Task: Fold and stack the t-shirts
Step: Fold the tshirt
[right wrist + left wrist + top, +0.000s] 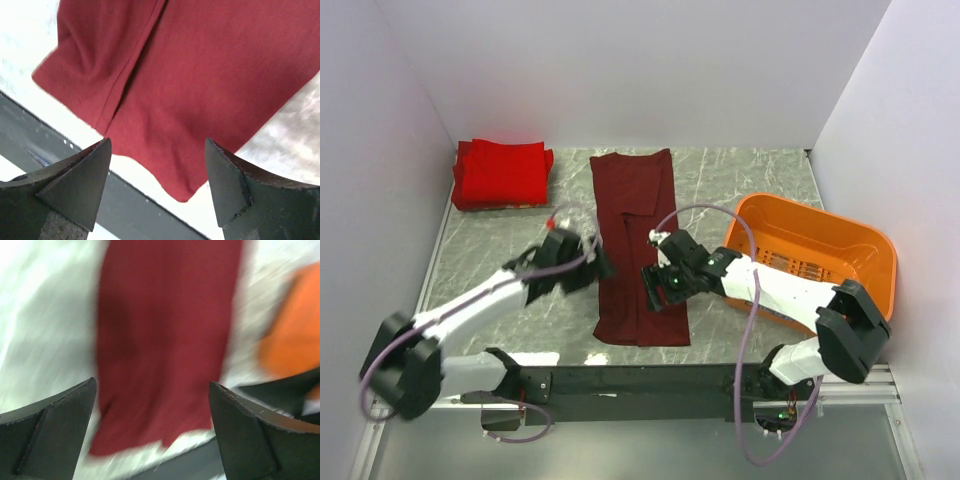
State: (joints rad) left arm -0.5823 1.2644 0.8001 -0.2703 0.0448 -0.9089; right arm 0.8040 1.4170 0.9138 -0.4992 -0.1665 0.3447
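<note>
The folded maroon t-shirt's near corner (600, 336) (100, 446) is opposite the basket, and my left gripper needs to move back and lower its open fingers around it.
A dark maroon t-shirt (638, 235) lies folded into a long narrow strip down the middle of the table. It also shows in the left wrist view (165, 340) and the right wrist view (200, 75). Bright red t-shirts (502, 173) lie folded in a stack at the back left. My left gripper (601, 262) is open and empty at the strip's left edge. My right gripper (656, 288) is open and empty above the strip's near right part. Its near right corner (182, 192) shows between the right fingers.
An orange plastic basket (865, 240) stands at the right, close behind my right arm; it shows blurred in the left wrist view (292, 340). A dark rail (650, 380) runs along the table's near edge. White walls close in the back and sides.
</note>
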